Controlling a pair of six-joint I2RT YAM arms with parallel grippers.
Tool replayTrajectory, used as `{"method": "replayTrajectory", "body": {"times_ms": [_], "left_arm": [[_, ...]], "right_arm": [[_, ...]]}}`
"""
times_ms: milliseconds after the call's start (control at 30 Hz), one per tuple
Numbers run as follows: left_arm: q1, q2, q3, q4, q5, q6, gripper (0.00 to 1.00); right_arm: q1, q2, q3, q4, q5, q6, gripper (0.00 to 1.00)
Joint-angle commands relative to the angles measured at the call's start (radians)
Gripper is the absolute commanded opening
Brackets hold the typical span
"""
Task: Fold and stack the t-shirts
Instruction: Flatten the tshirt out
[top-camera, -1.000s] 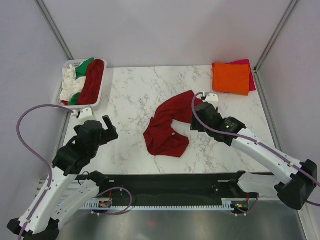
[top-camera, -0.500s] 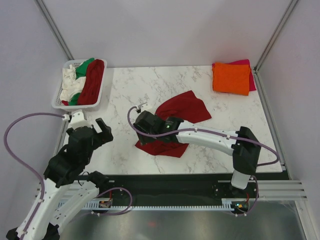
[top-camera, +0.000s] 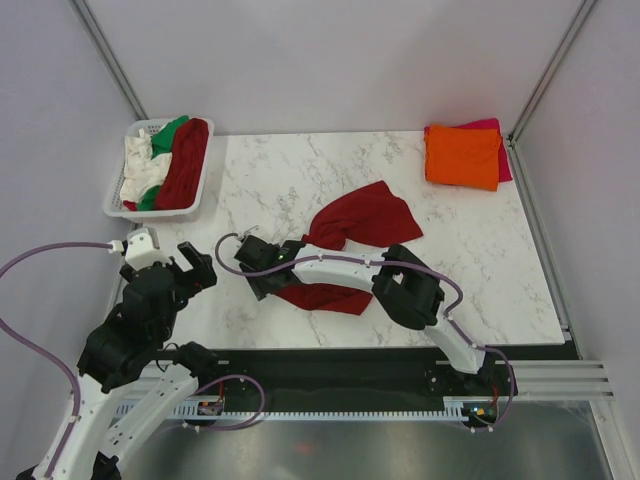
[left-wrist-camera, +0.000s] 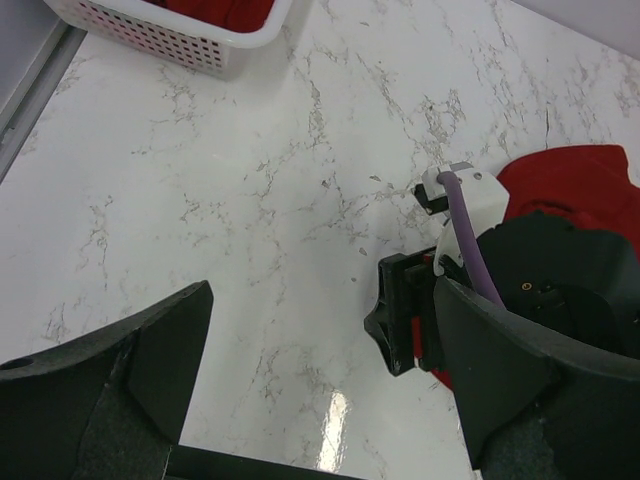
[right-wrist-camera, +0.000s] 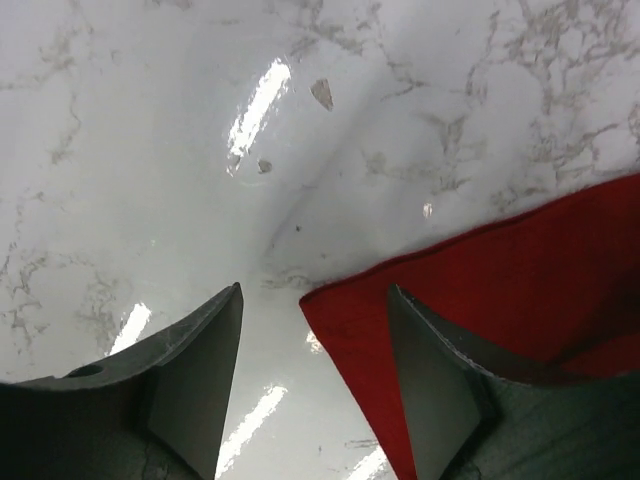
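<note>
The right gripper shifts a little toward the body of the dark red t-shirt next, then closes across its corner (right-wrist-camera: 342, 317).
A dark red t-shirt (top-camera: 365, 215) lies crumpled mid-table; it also shows in the left wrist view (left-wrist-camera: 570, 180). My right gripper (top-camera: 258, 288) reaches across to the shirt's near left end. In the right wrist view it (right-wrist-camera: 315, 295) is open, low over the marble, with a corner of the dark red t-shirt (right-wrist-camera: 480, 290) lying between its fingers, ungripped. My left gripper (top-camera: 185, 262) hovers left of it, open and empty (left-wrist-camera: 320, 300). A folded orange t-shirt (top-camera: 462, 155) rests on a magenta-pink one (top-camera: 492, 125) at the back right.
A white lattice basket (top-camera: 113, 205) at the back left holds white (top-camera: 138, 165), green (top-camera: 168, 130) and dark red (top-camera: 183, 160) t-shirts. The right arm's links (top-camera: 350, 265) stretch over the near middle of the table. Grey walls enclose the table.
My right arm has swung from the shirt's right side across to its near left corner, and the shirt's upper part now lies spread to the right. My left arm has drawn back toward the near edge.
</note>
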Motion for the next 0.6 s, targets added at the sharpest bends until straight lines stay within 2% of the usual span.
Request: {"method": "replayTrajectory", "body": {"times_ms": [0, 100, 133, 167, 200, 367, 433, 467, 567], "left_arm": [[0.005, -0.01, -0.002, 0.009, -0.03, -0.002, 1.0], [0.005, -0.019, -0.004, 0.007, -0.03, -0.003, 1.0], [0.005, -0.019, -0.004, 0.007, -0.031, -0.005, 1.0], [0.005, -0.017, -0.004, 0.007, -0.033, -0.005, 1.0], [0.005, -0.017, -0.004, 0.009, -0.033, -0.005, 1.0], [0.005, -0.016, -0.005, 0.007, -0.033, -0.006, 1.0], [0.005, -0.014, -0.005, 0.009, -0.034, -0.005, 1.0], [0.005, -0.014, -0.005, 0.009, -0.033, -0.005, 1.0], [0.005, -0.011, -0.005, 0.009, -0.034, -0.005, 1.0]], "right_arm": [[0.004, 0.044, 0.076, -0.029, 0.037, -0.011, 0.68], [0.004, 0.072, 0.068, -0.035, 0.045, -0.003, 0.61], [0.006, 0.076, 0.063, -0.039, 0.051, 0.003, 0.56], [0.003, 0.081, 0.048, -0.039, 0.056, 0.011, 0.46], [0.004, 0.082, 0.04, -0.042, 0.062, 0.012, 0.42], [0.004, 0.059, -0.047, -0.046, 0.079, 0.035, 0.28], [0.006, 0.046, -0.079, -0.033, 0.077, 0.046, 0.14], [0.006, 0.03, -0.11, -0.024, 0.077, 0.049, 0.0], [0.006, 0.004, -0.145, -0.006, 0.091, 0.049, 0.0]]}}
